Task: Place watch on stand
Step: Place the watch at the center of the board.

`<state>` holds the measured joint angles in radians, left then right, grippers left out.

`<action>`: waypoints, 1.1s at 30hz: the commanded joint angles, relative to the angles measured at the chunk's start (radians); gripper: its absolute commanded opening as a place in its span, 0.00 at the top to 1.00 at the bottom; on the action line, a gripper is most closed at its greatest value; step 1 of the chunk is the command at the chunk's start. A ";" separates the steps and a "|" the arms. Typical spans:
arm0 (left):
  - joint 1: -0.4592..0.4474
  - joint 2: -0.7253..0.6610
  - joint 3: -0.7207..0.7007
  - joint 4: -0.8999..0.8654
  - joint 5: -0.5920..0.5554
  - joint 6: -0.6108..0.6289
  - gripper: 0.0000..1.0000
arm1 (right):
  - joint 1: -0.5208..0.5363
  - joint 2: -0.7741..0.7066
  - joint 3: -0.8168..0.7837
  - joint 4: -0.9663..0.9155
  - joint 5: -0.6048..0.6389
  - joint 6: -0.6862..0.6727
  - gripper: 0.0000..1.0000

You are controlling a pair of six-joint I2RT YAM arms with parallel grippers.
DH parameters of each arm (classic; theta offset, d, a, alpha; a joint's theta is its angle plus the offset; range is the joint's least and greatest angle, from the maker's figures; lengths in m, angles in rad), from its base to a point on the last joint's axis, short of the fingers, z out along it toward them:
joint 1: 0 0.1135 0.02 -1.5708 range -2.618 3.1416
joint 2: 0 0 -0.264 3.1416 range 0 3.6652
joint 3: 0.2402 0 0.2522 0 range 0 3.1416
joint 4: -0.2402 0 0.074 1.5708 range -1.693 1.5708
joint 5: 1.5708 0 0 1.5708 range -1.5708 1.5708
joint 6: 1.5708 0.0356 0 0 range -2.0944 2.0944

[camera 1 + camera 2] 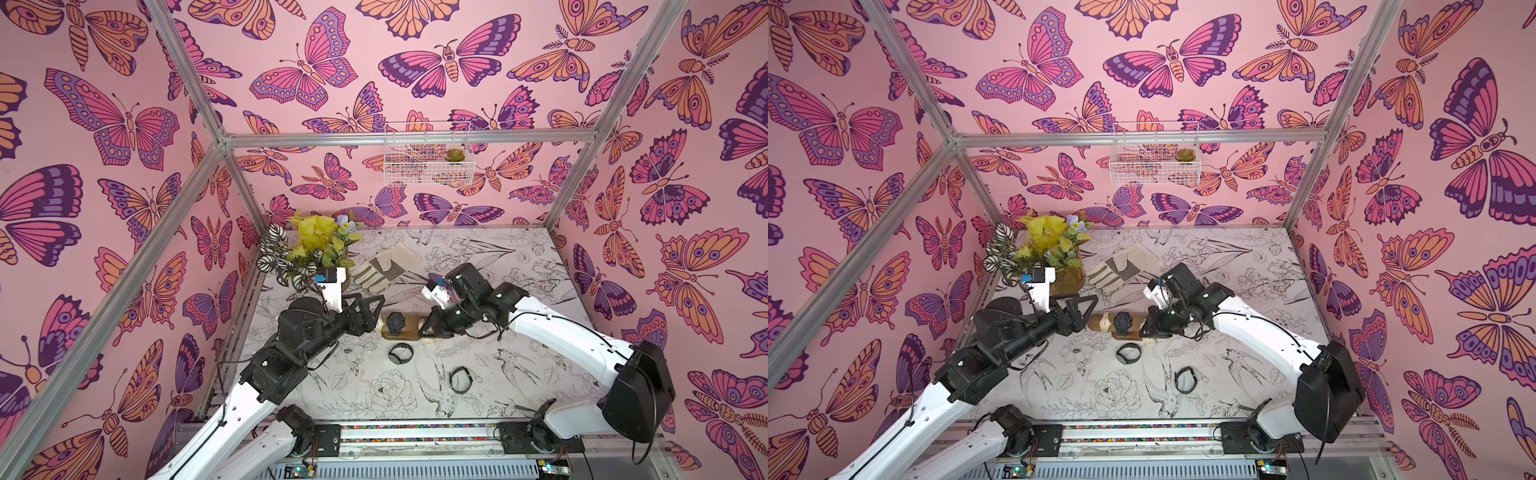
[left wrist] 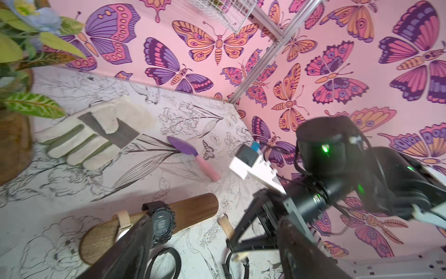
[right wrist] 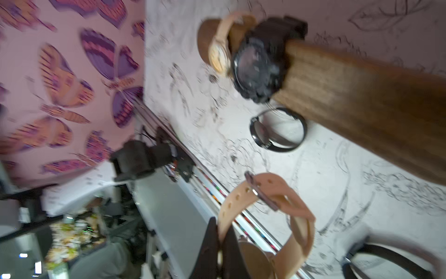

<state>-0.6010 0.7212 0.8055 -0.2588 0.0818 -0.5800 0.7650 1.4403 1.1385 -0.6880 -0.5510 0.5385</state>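
The bare tabletop beside the black bands is below my right gripper, toward my base, so I should pull that gripper back and lower it next to release the strap.
The stand (image 1: 409, 328) (image 1: 1098, 322) is a brown wooden bar lying across the middle of the table. On it sit a chunky black watch (image 1: 394, 322) (image 2: 161, 222) (image 3: 258, 70) and a pale beige watch (image 1: 1105, 320) (image 2: 123, 219) (image 3: 219, 53). My right gripper (image 1: 428, 332) (image 3: 220, 244) hovers at the bar's right end, shut on the strap of a tan watch (image 3: 289, 212) (image 2: 226, 225) that hangs in a loop. My left gripper (image 1: 1090, 313) (image 2: 212, 232) stands open at the bar's left end, and nothing is between its fingers.
Two black watch bands (image 1: 401, 354) (image 1: 460, 379) lie on the table in front of the stand. Behind it are a work glove (image 1: 382, 270), a potted plant (image 1: 307, 249) and a purple-and-pink tool (image 2: 190, 154). A wire basket (image 1: 428, 153) hangs on the back wall.
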 commanded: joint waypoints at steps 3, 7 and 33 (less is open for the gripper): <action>0.037 -0.001 0.013 -0.110 -0.078 -0.012 0.18 | 0.188 0.074 0.018 -0.206 0.270 -0.252 1.00; 0.069 -0.018 -0.001 -0.123 -0.067 -0.029 0.19 | 0.316 0.157 0.034 -0.210 0.362 -0.337 1.00; 0.165 -0.012 -0.011 -0.166 -0.007 -0.044 0.19 | 0.438 0.360 0.112 -0.138 0.482 -0.483 0.81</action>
<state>-0.4461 0.7128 0.8055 -0.4053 0.0608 -0.6220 1.1938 1.8210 1.2335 -0.8276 -0.0566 0.0696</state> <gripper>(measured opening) 0.813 0.185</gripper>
